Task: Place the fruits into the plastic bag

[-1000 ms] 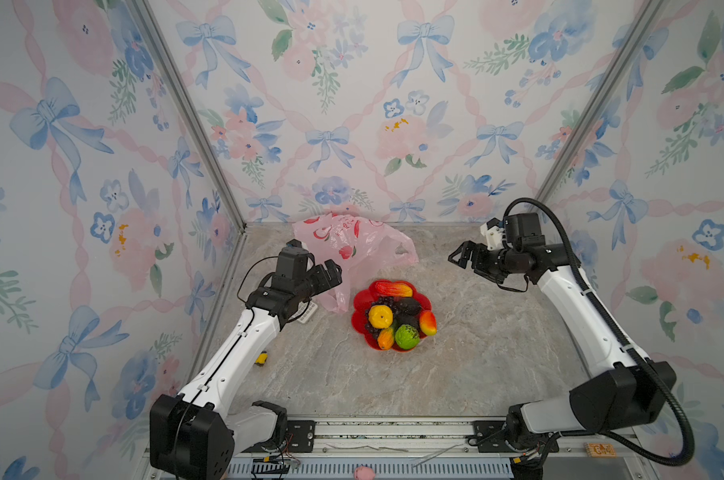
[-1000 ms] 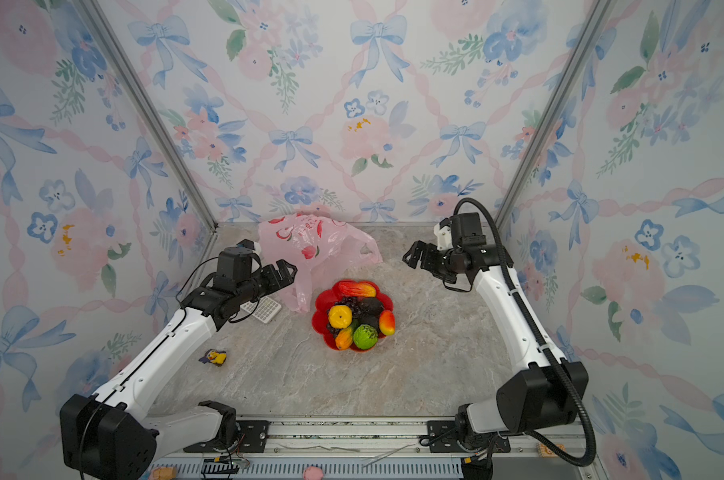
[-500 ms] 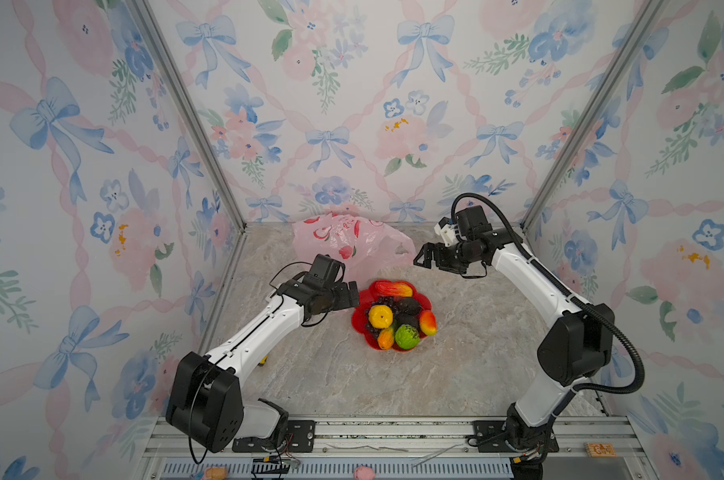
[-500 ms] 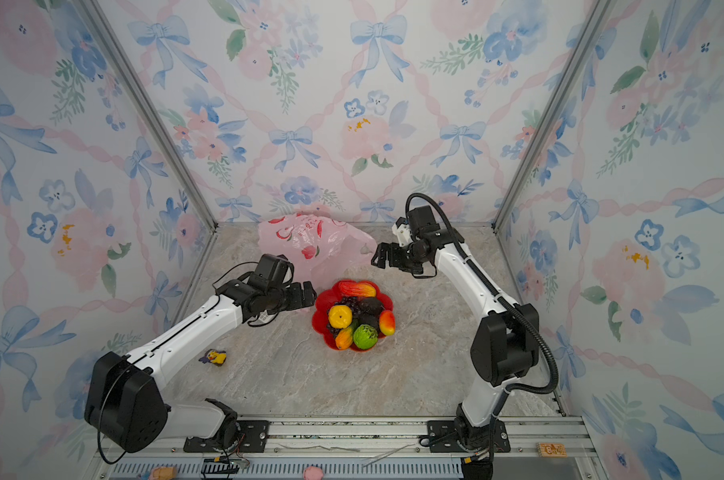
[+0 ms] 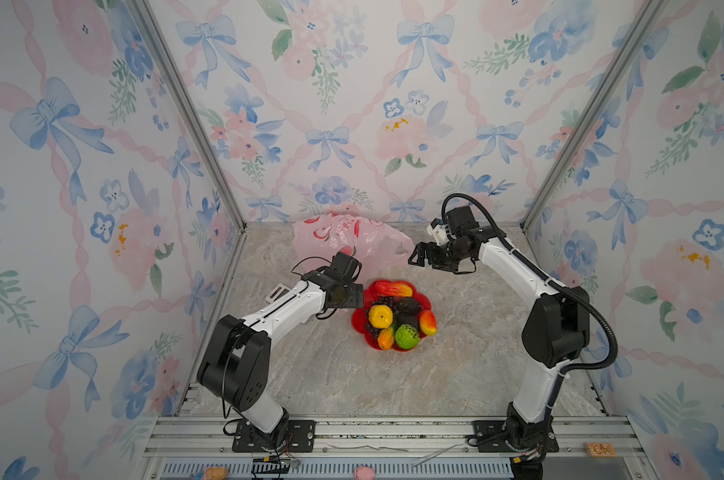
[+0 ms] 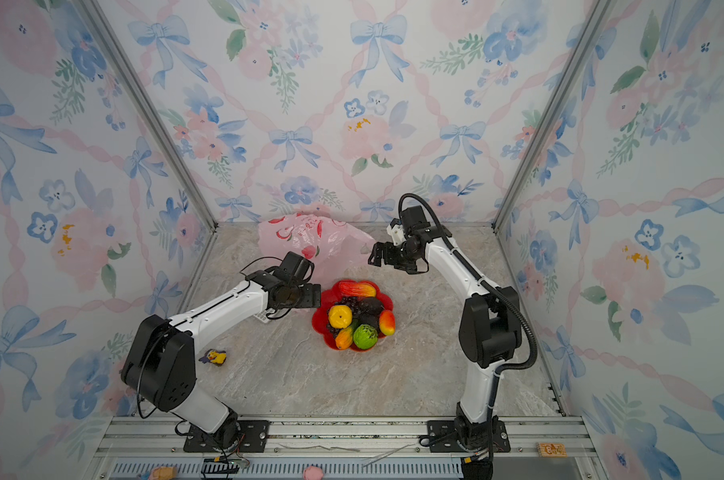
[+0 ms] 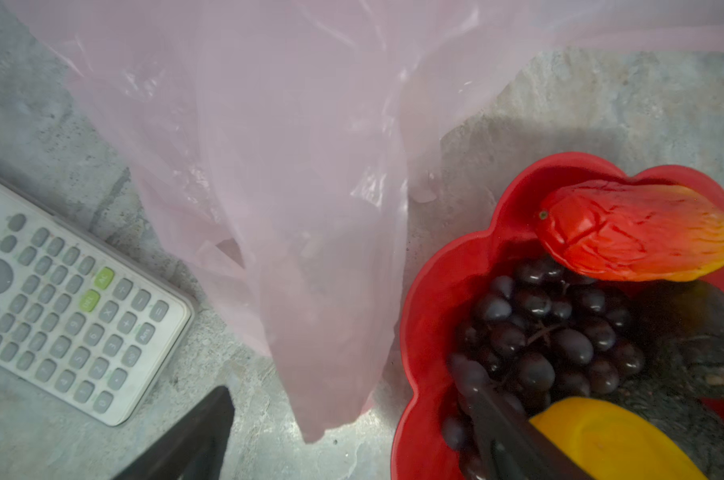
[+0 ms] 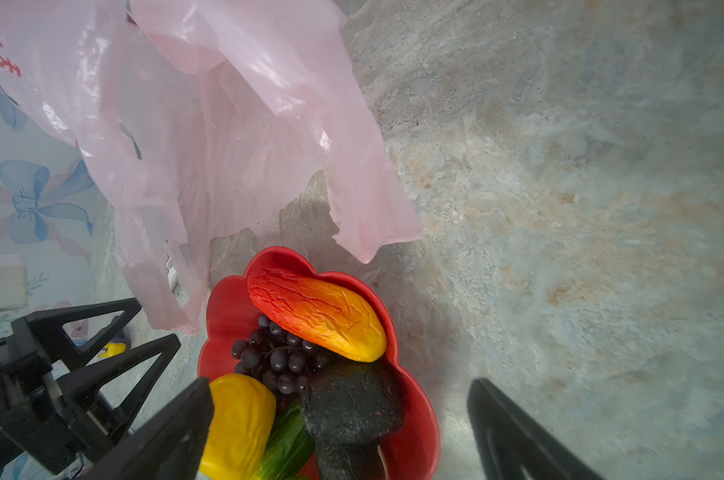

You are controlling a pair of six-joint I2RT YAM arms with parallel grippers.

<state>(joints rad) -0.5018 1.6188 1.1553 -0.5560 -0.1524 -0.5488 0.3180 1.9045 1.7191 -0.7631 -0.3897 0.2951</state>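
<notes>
The left gripper eases down and slightly outward onto the bag's narrow near tip (image 7: 334, 390) next. The tip is in line with the gap between its fingers.
The fruits lie heaped on a red flower-shaped plate (image 5: 357, 321) in the middle of the table: a red-yellow mango (image 5: 393, 288), dark grapes (image 7: 551, 332), a yellow round one (image 5: 380, 316), a green round one (image 5: 406, 336) and a blackish oval (image 8: 352, 401). Behind the plate the plastic bag (image 5: 343, 239), thin and pink, stands crumpled and puffed up. My left gripper (image 5: 357, 296) is open at the plate's left rim; one finger (image 7: 497, 432) is over the grapes, the other (image 7: 185, 440) over the table. My right gripper (image 5: 418, 255) hovers open behind the plate, by the bag's right edge.
A white calculator (image 7: 69, 307) lies left of the plate, partly under the left arm. A small yellow toy duck (image 6: 214, 356) sits near the left wall. Flowered walls close in the back and both sides; a metal rail (image 5: 393, 428) runs along the front.
Both arms have come in toward the plate. The left gripper slid right to the plate's rim. The right gripper swung left and forward from the back right. Both stay open.
</notes>
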